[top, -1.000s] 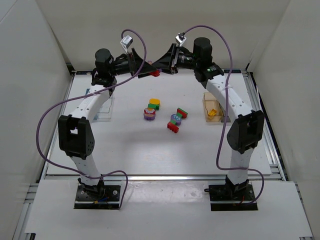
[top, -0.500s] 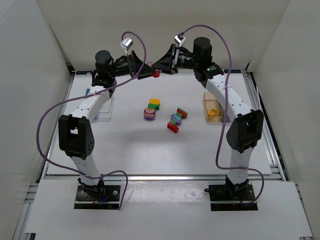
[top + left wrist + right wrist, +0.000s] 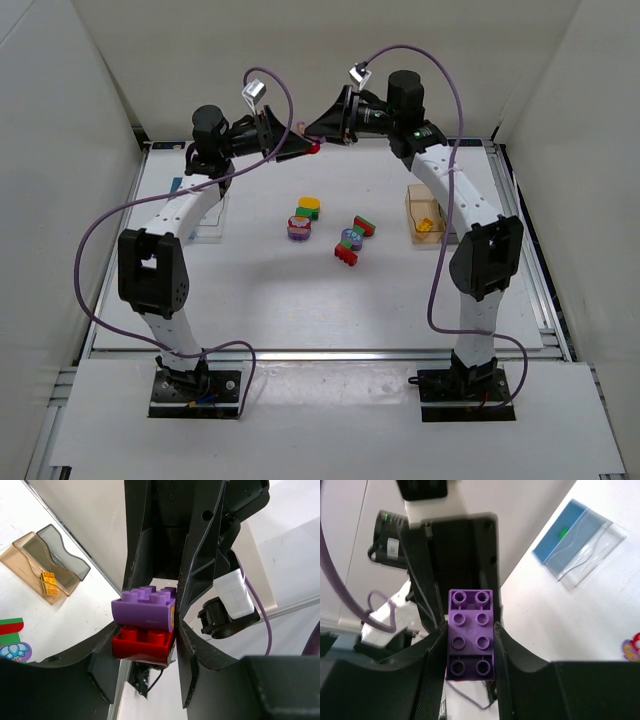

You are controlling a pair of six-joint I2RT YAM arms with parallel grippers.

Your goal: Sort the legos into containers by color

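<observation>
I will next swing my left gripper down to the empty clear bin, which is below it and to its left in the top view, and let go of the red brick.
Both grippers meet in the air over the back of the table. My left gripper is shut on a red brick. A purple brick is stacked on the red one, and my right gripper is shut on it. On the table lie a yellow-green-purple stack and a purple-green-red cluster. The amber bin holds a yellow brick. The smoky grey bin stands beside it. The blue bin, with something green inside, and the clear bin stand at the left.
The left arm covers most of the blue and clear bins in the top view. White walls close in the table at the back and sides. Purple cables loop above both arms.
The left gripper has come down a little, both grippers still joined at the brick stack. The bricks on the table have not moved.
</observation>
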